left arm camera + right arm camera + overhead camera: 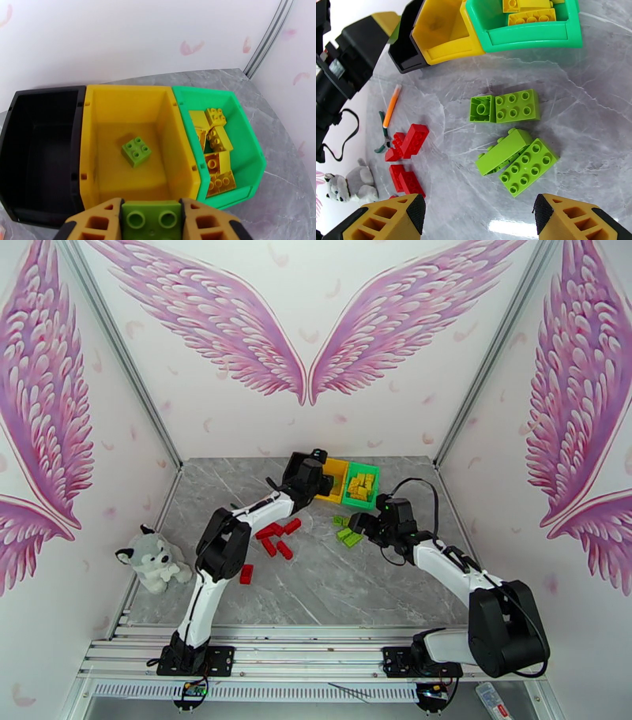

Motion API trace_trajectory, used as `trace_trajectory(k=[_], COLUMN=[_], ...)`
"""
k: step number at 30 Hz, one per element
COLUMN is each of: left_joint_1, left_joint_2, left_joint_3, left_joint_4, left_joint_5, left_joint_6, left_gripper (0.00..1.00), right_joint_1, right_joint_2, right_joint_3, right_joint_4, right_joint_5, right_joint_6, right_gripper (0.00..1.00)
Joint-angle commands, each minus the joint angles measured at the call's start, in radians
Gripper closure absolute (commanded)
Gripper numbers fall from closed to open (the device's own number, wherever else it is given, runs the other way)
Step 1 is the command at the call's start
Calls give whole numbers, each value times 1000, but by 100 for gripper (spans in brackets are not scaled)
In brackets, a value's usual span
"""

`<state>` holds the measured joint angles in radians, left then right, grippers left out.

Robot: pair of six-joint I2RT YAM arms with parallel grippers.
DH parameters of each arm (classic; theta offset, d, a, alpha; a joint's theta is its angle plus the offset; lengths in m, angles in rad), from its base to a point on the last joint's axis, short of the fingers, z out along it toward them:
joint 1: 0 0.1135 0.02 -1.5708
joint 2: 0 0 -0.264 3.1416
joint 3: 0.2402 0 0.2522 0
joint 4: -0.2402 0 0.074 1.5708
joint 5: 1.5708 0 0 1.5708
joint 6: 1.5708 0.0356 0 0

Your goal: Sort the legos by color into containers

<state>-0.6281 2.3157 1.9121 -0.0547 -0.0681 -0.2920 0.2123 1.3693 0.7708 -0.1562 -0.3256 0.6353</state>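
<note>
My left gripper is to move outward next, past the near rim of the yellow container [173,130], and let go of the light green lego there, because a green lego is already inside.
My left gripper [150,221] is shut on a light green lego [151,218] and hangs at the near rim of the yellow container [173,130], which holds one green lego [136,152]. The green container [247,146] has several yellow legos [216,160] in it. To the left, the black container [39,150] looks empty. My right gripper [480,221] is open above several green legos [517,104] lying on the table. Red legos [276,536] lie in a loose group left of centre, and one lone red lego [246,573] sits nearer the arm bases.
Green-handled pliers [391,106] lie on the grey table [355,587] beside the red legos [409,140]. A plush husky [154,560] sits at the left edge. The left arm [237,524] reaches diagonally over the red legos.
</note>
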Motion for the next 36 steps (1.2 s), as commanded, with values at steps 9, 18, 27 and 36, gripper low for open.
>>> trace_trajectory(k=[9,18,27,36], left_joint_1=[22,24,8,-53], left_joint_2=[136,182,77,-260], left_joint_3=[251,342,214,-364], left_joint_4=[-115,-153,-111,168], left_joint_5=[49,60,50,-22], left_joint_6=[17,5,21,18], left_gripper=[74,45,29,26], right_joint_1=[8,9,8,9], right_joint_2=[4,7,-1,-31], right_joint_3=[13,13,10,2], right_joint_4=[-9,-9,-10,-31], right_joint_5=[15,13,18,72], right_joint_6=[-12,-12,-15,-27], right_gripper=[22,21,20,15])
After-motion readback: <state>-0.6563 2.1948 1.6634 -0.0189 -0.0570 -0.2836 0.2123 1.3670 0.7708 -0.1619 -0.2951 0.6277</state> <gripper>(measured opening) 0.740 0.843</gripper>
